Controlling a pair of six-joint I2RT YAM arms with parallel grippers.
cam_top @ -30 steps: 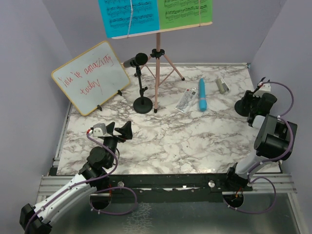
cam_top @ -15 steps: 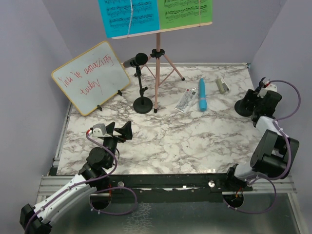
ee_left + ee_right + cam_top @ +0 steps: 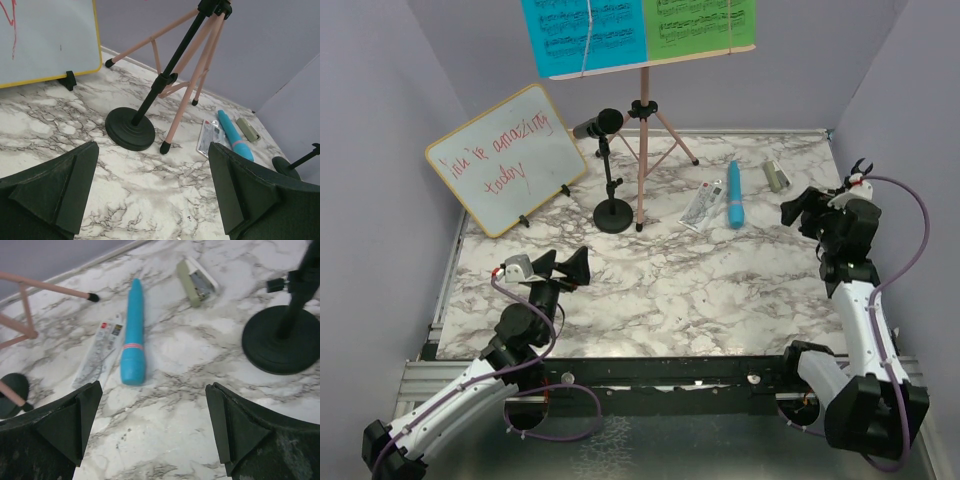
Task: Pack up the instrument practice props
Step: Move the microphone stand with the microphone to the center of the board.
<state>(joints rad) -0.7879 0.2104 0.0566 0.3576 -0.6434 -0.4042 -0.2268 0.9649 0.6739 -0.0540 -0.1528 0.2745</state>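
Note:
The robot will move its left gripper outward and up until the gripper's fingers straddle the holder's upper pole and close, since that pole is bare just below the black microphone [image 3: 598, 124].
The pink tripod music holder [image 3: 642, 150] stands at the back with the blue sheet [image 3: 582, 35] and the green sheet [image 3: 698, 22] on its tray. The black microphone [image 3: 598, 124] sits on a round-based holder [image 3: 613, 215] beside the tripod. The blue microphone [image 3: 734, 193] lies flat at the right; it also shows in the right wrist view [image 3: 134, 332]. The second round-based holder [image 3: 280, 340] stands empty at the right edge. My right gripper [image 3: 803, 208] is open and empty, just right of the blue microphone. My left gripper [image 3: 560, 268] is open and empty at front left.
The yellow-framed whiteboard [image 3: 507, 158] leans at back left. A small grey-green block [image 3: 777, 176] lies beyond the blue microphone. A white printed packet [image 3: 702, 205] lies left of the blue microphone. Purple walls close in the table on three sides.
My right arm has folded back, its elbow moving to the front, and its gripper has swung left, away from the right wall and toward the blue microphone. The left arm has not moved.

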